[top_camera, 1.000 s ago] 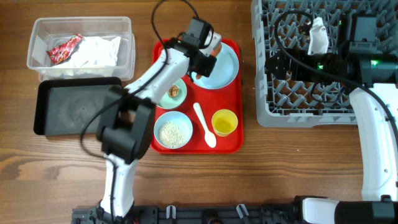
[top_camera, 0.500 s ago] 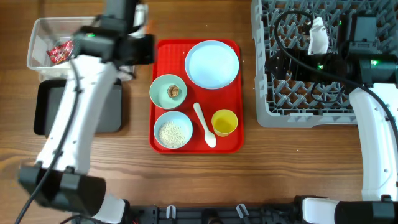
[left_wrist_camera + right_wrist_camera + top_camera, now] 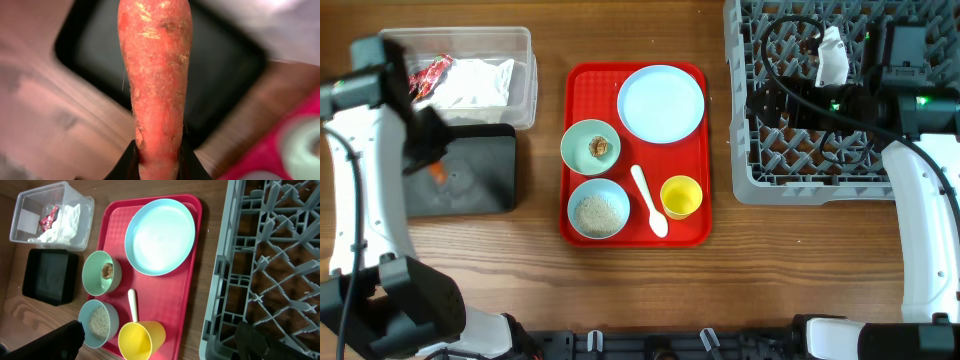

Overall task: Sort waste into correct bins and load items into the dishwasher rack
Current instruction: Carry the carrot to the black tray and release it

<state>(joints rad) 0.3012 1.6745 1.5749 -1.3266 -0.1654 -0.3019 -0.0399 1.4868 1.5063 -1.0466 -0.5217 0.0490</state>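
Note:
The near edge inside the black tray point(image 3: 450, 197) point(image 3: 114, 75) is next for my left gripper, so I should pull the gripper back and down to it.
My left gripper point(image 3: 433, 163) is shut on the orange carrot piece point(image 3: 155, 75) and holds it above the black tray point(image 3: 470, 185), which also shows in the left wrist view point(image 3: 225, 65). The clear tub point(image 3: 525, 75) holds the white napkin point(image 3: 475, 80) and the red wrapper point(image 3: 428, 72). On the red serving tray point(image 3: 695, 232) are the light-blue plate point(image 3: 660, 103), the pale-green bowl point(image 3: 582, 150) with a brown lump point(image 3: 601, 147), the light-blue bowl point(image 3: 598, 209) of rice, the white spoon point(image 3: 648, 200) and the yellow cup point(image 3: 681, 196). My right gripper point(image 3: 160, 332) is open and empty at the left edge of the grey rack point(image 3: 800, 170).
The rack fills the back right of the table and my right arm lies over it. The tub and black tray sit one behind the other at the far left. Bare wood runs between the black tray and the red tray, and along the front edge.
My left arm swung from the light-blue plate across to the far left with the carrot in its jaws and is now over the black tray. The right arm has not moved.

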